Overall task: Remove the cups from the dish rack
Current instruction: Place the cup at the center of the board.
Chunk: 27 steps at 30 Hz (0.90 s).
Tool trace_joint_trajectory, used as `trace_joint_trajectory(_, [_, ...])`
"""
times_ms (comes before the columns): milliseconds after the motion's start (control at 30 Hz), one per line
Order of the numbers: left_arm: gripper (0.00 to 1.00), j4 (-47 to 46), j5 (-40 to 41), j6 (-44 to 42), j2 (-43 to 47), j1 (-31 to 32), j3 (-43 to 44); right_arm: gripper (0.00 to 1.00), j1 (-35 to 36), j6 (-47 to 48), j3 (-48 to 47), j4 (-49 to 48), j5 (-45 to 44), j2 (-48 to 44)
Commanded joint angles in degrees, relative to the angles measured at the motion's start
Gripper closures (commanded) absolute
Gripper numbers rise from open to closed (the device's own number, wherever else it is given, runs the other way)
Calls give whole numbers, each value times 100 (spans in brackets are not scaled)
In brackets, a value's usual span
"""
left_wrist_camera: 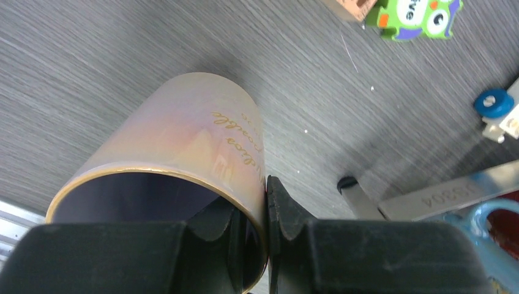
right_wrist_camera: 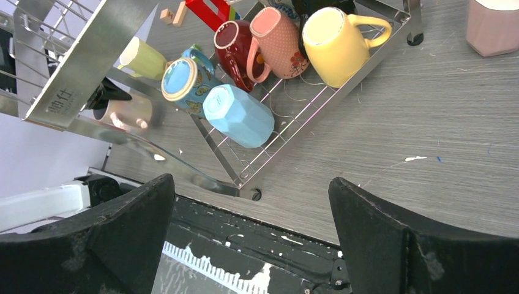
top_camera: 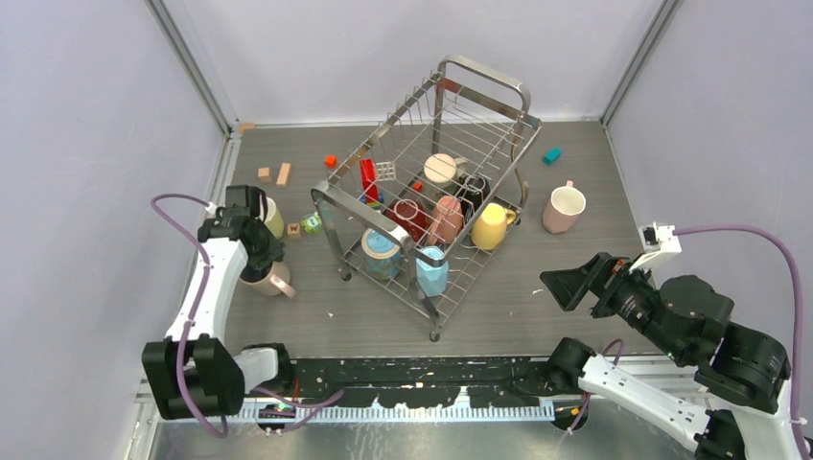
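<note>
The left gripper moves outward next, away from the rack foot, then lowers the held cup beside the pale green cup [top_camera: 274, 218], where the table is empty.
The steel-wire dish rack [top_camera: 484, 69] stands mid-table. It holds a cream cup [top_camera: 440, 169], a black cup [top_camera: 472, 187], a dark red cup [top_camera: 406, 216], a pink cup [top_camera: 447, 218], a yellow cup [top_camera: 491, 226], a blue-and-tan banded cup [top_camera: 381, 251] and a light blue cup [top_camera: 432, 271]. My left gripper [top_camera: 261, 259] is left of the rack, shut on the wall of a pinkish gold-rimmed cup [left_wrist_camera: 183, 122], one finger inside and one outside. A pale green cup [top_camera: 274, 218] stands behind it. My right gripper [top_camera: 575, 286] is open and empty, right of the rack's near corner.
A pale pink mug [top_camera: 564, 208] stands on the table right of the rack. Wooden blocks [top_camera: 284, 173], an orange block [top_camera: 330, 161], an owl block [left_wrist_camera: 416, 15] and a teal block [top_camera: 551, 155] lie around. A red block [top_camera: 368, 179] stands in the rack. A rack foot [left_wrist_camera: 347, 182] is close to the held cup.
</note>
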<state>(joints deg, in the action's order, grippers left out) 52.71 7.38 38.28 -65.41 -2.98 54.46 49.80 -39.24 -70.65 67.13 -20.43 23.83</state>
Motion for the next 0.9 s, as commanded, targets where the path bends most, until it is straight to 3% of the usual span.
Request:
trace_joint_trajectory(0, [100, -784, 87, -175, -253, -237, 75, 0, 21, 99, 93, -131, 48, -44])
trace_joint_trajectory(633, [99, -1050, 452, -581, -1561, -550, 654, 0, 20, -105, 985, -557, 320, -216])
trace_joint_trajectory(867, [74, -1103, 212, -600, -1605, -553, 679, 0, 16, -424, 1401, -889, 484, -303])
